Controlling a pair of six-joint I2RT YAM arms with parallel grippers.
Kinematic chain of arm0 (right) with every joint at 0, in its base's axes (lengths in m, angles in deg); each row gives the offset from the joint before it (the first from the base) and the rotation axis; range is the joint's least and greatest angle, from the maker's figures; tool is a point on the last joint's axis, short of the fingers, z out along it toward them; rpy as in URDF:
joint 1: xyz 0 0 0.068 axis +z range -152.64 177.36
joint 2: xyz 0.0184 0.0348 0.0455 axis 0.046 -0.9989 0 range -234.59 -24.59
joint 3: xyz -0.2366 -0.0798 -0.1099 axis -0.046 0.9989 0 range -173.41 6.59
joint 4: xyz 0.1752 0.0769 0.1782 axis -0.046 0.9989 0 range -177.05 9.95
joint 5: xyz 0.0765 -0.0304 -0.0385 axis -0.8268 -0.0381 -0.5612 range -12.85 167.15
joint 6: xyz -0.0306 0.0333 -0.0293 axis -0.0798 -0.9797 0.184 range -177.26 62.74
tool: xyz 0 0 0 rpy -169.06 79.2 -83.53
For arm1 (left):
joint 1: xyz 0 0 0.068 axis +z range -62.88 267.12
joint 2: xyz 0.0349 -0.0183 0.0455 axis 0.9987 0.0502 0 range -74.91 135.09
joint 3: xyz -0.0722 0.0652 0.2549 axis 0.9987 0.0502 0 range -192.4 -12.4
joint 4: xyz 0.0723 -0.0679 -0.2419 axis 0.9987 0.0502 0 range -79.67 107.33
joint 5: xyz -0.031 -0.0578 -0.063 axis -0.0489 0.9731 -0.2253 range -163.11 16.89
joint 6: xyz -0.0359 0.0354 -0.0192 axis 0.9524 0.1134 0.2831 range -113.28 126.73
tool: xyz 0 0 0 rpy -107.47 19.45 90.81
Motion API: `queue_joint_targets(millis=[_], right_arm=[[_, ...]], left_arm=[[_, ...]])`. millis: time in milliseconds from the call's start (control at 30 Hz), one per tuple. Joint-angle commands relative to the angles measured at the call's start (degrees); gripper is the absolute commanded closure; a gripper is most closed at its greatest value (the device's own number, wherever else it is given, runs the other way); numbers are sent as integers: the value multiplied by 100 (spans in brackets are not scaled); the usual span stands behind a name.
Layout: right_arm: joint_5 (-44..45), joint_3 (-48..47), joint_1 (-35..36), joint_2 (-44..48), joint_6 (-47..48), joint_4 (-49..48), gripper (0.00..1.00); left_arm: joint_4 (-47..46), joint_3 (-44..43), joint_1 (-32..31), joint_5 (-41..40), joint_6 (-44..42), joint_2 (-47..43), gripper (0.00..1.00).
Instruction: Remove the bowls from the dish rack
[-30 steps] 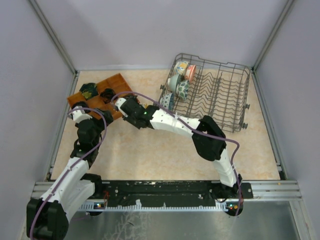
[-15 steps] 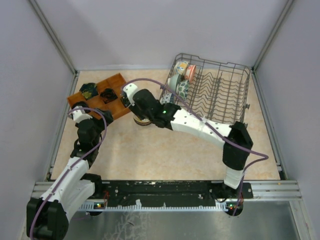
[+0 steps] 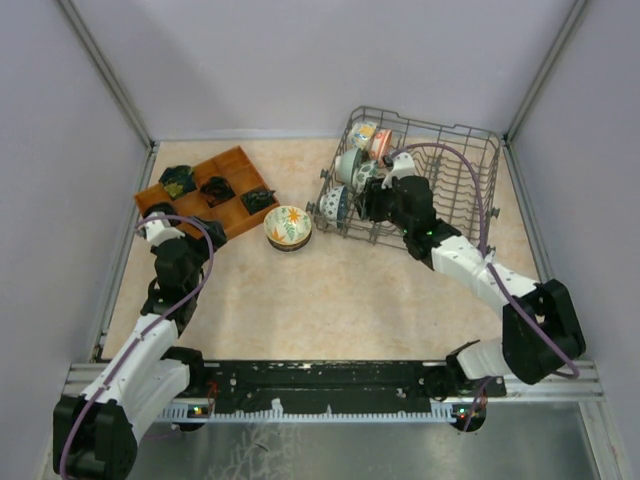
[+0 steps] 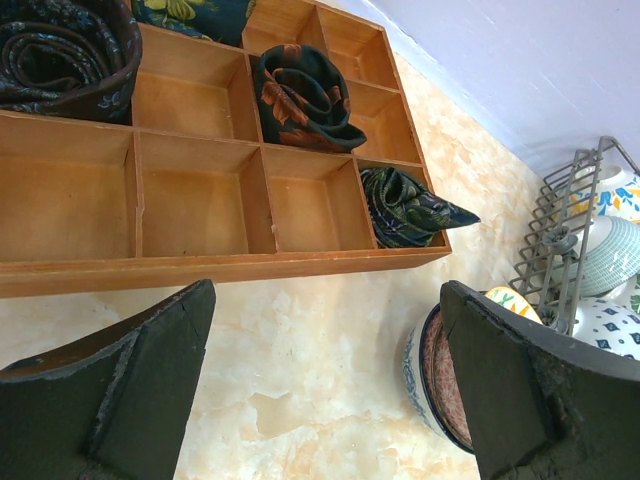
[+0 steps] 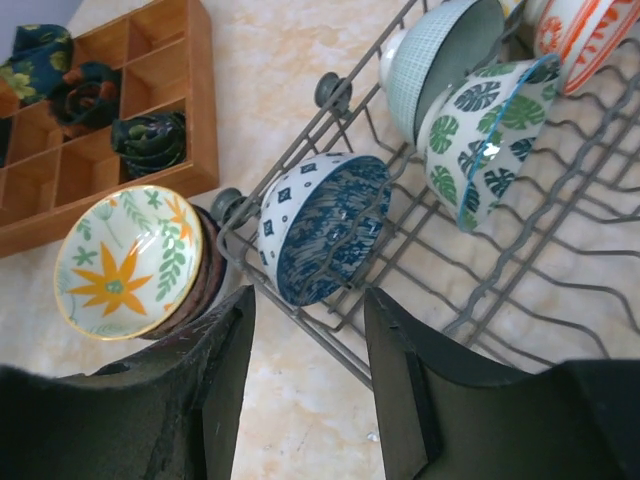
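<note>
My right gripper needs to go down and tilt toward the stack [image 4: 430,370] next, onto the blue-white bowl's near rim, because the bowl leans with that rim facing my open fingers.
The grey wire dish rack [image 3: 450,195] stands at the back right. Along its left side several bowls lean: a blue-white one [image 5: 325,230], a green leaf one [image 5: 485,140], a pale teal one [image 5: 440,55] and an orange-striped one [image 5: 585,30]. A stack of bowls [image 3: 288,227] with an orange-flower bowl on top [image 5: 130,260] sits on the table left of the rack. My right gripper [image 5: 305,370] is open and empty, just above the rack's front left edge near the blue-white bowl. My left gripper [image 4: 325,390] is open and empty by the tray, with the stack [image 4: 430,370] beside its right finger.
A brown wooden compartment tray [image 3: 205,190] with rolled dark cloths [image 4: 300,95] lies at the back left, right in front of my left gripper. The rack [image 4: 560,250] is at the far right in the left wrist view. Purple-grey walls close in the table on three sides.
My right arm has swung right, from over the tray corner and the stack to the rack's front left. The orange-flower bowl is now uncovered on the stack. The left arm has not moved.
</note>
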Motion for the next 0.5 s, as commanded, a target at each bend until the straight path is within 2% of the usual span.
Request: queue_joint_targets(millis=[0,167,467], right_arm=[[-1086,240,-196,51,-697,-1376,50],[-1471,367,-296,-342,-1017,-2010,44],[-1784,207,-431,-1149,-1383,-2580,44]], left_arm=[[-184,72,27,103,35,17,1],[-175,80,27,57,13,-4,1],[-199,88,27,1,0,11,1]])
